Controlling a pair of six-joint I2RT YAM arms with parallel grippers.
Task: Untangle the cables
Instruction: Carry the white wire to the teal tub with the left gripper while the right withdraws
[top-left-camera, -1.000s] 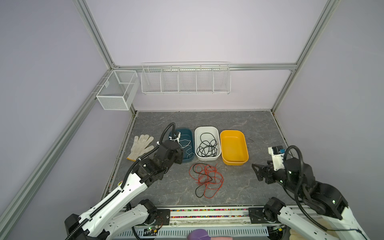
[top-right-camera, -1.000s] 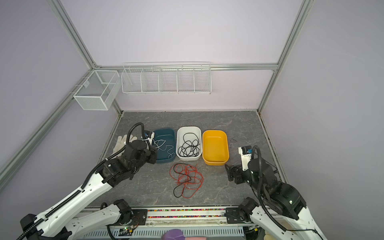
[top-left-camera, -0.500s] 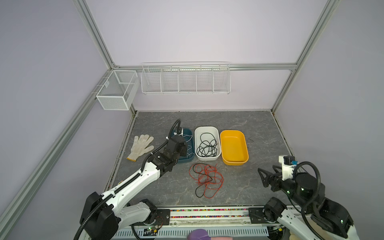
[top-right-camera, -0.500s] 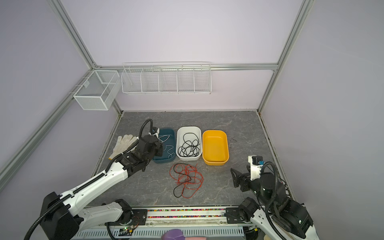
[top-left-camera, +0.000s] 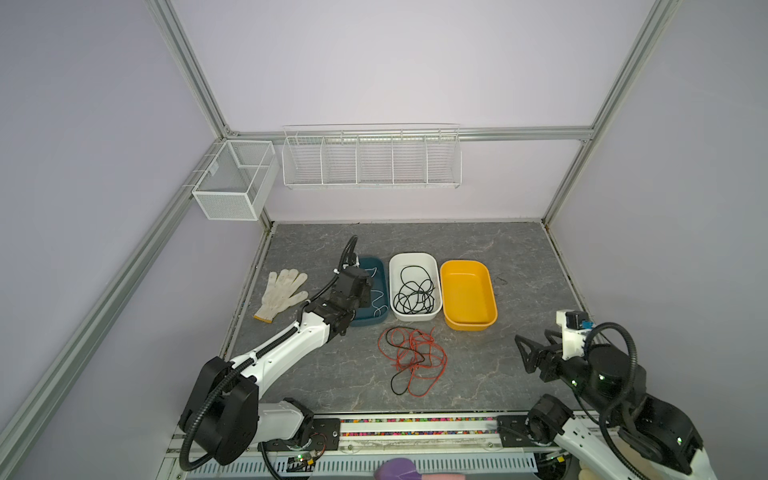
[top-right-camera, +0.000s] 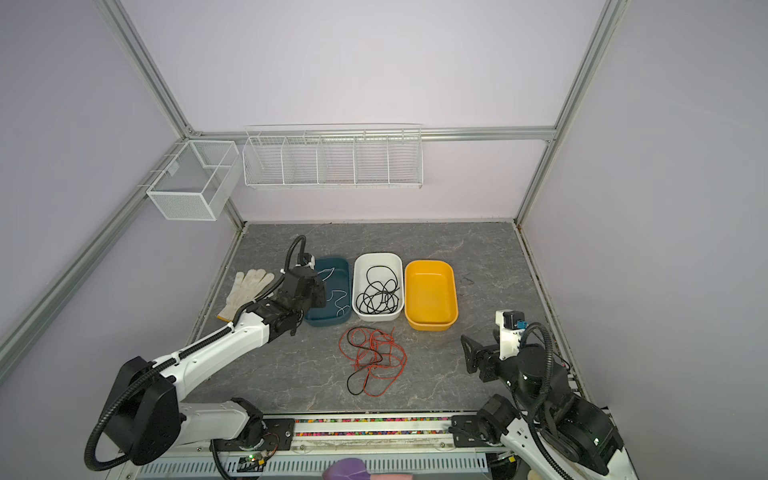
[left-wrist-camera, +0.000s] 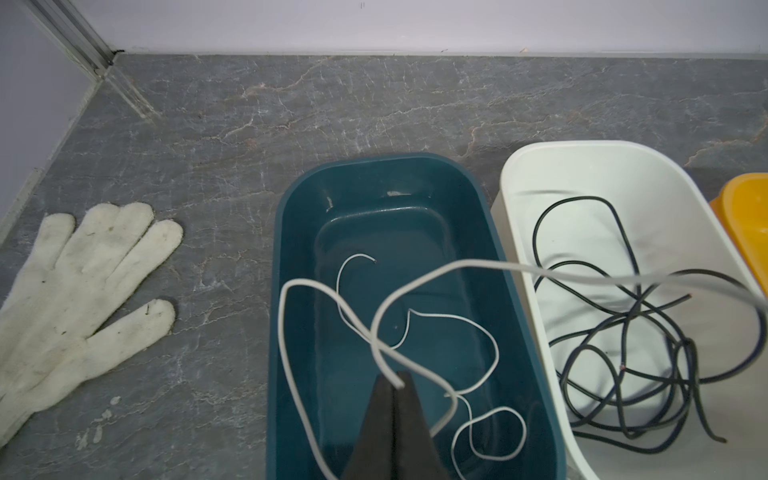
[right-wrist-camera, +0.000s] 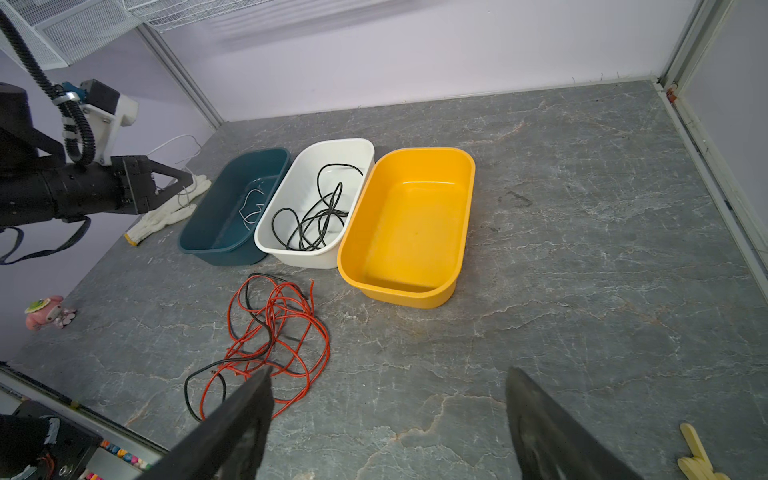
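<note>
My left gripper moves down between the teal bin's sides next and releases the white cable. The teal bin's bottom, where more white cable lies, is below the gripper.
My left gripper (left-wrist-camera: 394, 380) is shut on a white cable (left-wrist-camera: 457, 264) and holds it above the teal bin (left-wrist-camera: 282, 249). More thin white cable (left-wrist-camera: 494, 345) lies in that bin (top-left-camera: 370, 322). Black cables (top-left-camera: 413, 291) are coiled in the white bin (top-left-camera: 415, 257). A tangle of red and black cables (top-left-camera: 411, 357) lies on the table in front of the bins, seen in both top views (top-right-camera: 374, 357). My right gripper (right-wrist-camera: 390, 374) is open with nothing in it, above bare table to the right of the tangle (right-wrist-camera: 274, 332).
An empty yellow bin (top-left-camera: 469, 324) stands right of the white one. A white glove (top-left-camera: 282, 293) lies left of the teal bin. Wire baskets (top-left-camera: 370, 156) hang on the back wall. A small pink toy (right-wrist-camera: 48, 311) sits on the table, at its left edge.
My left arm has stretched out lower, carrying the white cable a little farther over the teal bin. My right arm has sunk back toward the front right corner.
</note>
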